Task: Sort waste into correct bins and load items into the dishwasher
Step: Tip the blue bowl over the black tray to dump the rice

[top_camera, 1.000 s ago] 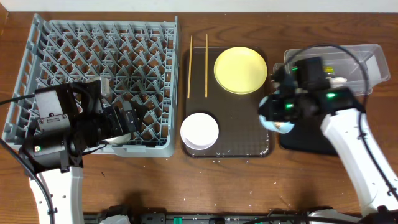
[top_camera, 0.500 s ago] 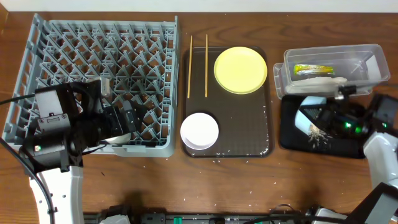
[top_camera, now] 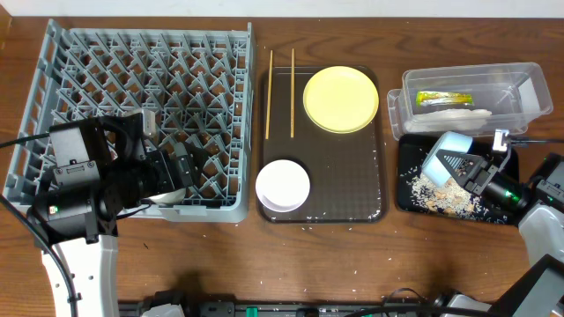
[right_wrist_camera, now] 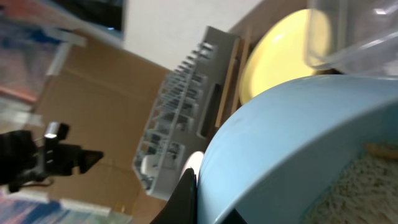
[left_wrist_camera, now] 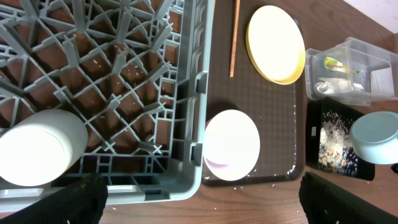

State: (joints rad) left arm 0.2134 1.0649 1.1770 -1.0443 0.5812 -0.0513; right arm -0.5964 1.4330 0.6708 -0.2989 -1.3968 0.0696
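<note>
My right gripper swings to the left in the overhead view next, levels the bowl and lowers it onto the brown tray (top_camera: 352,176) beside the white bowl, where room remains.
My right gripper (top_camera: 473,173) is shut on the rim of the light blue bowl (top_camera: 447,148), which tilts over the black tray (top_camera: 407,201). Whitish crumbs (top_camera: 436,194) lie scattered on that tray. In the right wrist view the bowl (right_wrist_camera: 298,137) fills the lower right of the frame, with one dark finger (right_wrist_camera: 186,194) against its rim. My left gripper (left_wrist_camera: 202,199) hangs open over the front right corner of the grey dish rack (top_camera: 132,88), where a white cup (left_wrist_camera: 40,146) sits. The yellow plate (top_camera: 341,99), white bowl (top_camera: 283,185) and two chopsticks (top_camera: 270,92) rest on the brown tray (top_camera: 352,176).
The clear tub (top_camera: 515,84) behind the black tray holds a green-and-yellow wrapper (top_camera: 441,97) and a white napkin (top_camera: 456,114). A few crumbs dot the brown tray and the wooden table in front of it.
My right arm swung the blue bowl from the brown tray's edge over the black tray and tipped it. Crumbs now lie on the black tray. The left arm has not moved.
</note>
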